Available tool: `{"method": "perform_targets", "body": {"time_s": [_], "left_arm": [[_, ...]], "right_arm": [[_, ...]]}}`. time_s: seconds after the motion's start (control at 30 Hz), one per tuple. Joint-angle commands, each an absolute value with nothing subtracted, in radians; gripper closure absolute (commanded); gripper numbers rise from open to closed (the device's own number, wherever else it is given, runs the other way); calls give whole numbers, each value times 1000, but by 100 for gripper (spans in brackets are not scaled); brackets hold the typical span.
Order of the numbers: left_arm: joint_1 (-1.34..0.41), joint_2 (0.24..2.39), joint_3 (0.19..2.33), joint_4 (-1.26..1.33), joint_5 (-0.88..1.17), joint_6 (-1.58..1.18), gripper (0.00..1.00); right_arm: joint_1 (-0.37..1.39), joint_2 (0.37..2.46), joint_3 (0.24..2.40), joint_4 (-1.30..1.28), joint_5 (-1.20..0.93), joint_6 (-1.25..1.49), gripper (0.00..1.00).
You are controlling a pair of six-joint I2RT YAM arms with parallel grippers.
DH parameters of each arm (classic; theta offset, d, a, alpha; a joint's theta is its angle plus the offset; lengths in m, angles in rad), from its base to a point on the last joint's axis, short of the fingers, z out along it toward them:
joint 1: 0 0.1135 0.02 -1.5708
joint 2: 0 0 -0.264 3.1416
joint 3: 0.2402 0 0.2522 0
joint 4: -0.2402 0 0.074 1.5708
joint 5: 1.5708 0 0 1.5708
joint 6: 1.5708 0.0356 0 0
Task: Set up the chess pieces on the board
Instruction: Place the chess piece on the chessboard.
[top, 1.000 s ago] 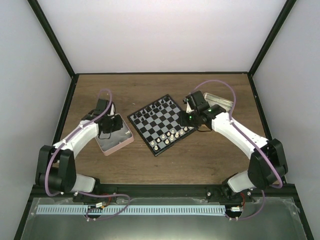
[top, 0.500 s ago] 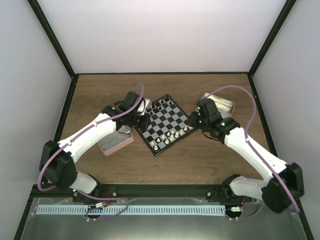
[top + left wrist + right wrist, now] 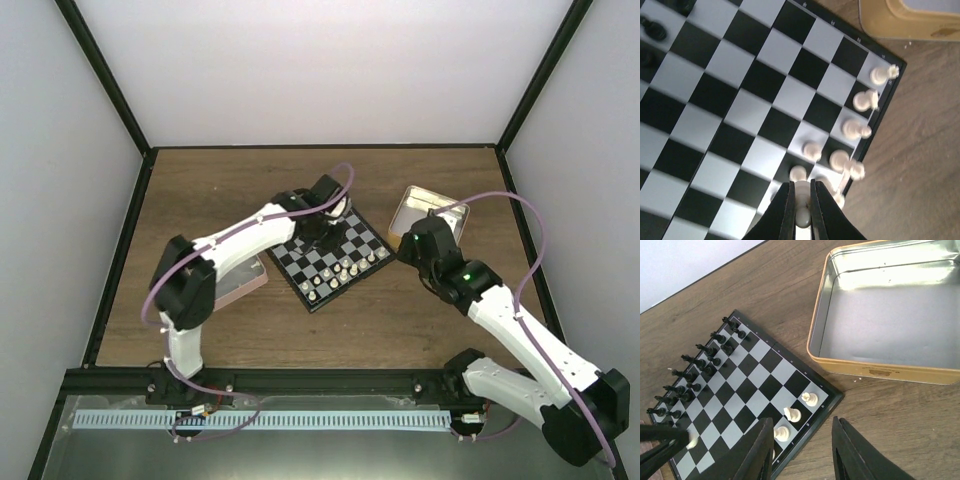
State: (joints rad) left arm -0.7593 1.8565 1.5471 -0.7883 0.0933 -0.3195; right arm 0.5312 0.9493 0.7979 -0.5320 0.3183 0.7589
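My left gripper holds a piece and will next move down and toward the gold tin to release it onto the empty black square before the bishop (image 3: 354,256) (image 3: 823,110), since the pawn row ends beside that square.
The board (image 3: 351,286) lies at the table's middle, with cream-white chess pieces (image 3: 345,266) along its near-right edge and black pieces at the far-left side. My left gripper (image 3: 322,232) hovers over the board. In the left wrist view it (image 3: 802,200) is shut on a white piece (image 3: 803,212), just above the white rows (image 3: 852,129). My right gripper (image 3: 802,450) is open and empty, above the board's right corner (image 3: 832,396) and the bare wood beside it. It is near three white pieces (image 3: 792,414). The black pieces (image 3: 700,360) stand in two rows.
An open, empty gold tin (image 3: 432,206) lies just right of the board and shows large in the right wrist view (image 3: 890,325). A pink tin (image 3: 245,282) lies left of the board, partly under my left arm. Black frame posts and white walls ring the table.
My left arm swung from the pink tin to over the board, carrying a white piece. My right arm drew back from the board toward the near right.
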Motion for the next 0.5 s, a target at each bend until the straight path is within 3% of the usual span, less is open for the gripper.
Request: {"method": "perform_targets", "body": {"time_s": [0.0, 0.47], "left_arm": [[-769, 1998, 1695, -852, 58, -286, 94], [-779, 2237, 1880, -828, 210, -265, 91]], "right_arm": [[524, 921, 783, -532, 348, 788, 66], [525, 909, 726, -492, 280, 794, 66]]}}
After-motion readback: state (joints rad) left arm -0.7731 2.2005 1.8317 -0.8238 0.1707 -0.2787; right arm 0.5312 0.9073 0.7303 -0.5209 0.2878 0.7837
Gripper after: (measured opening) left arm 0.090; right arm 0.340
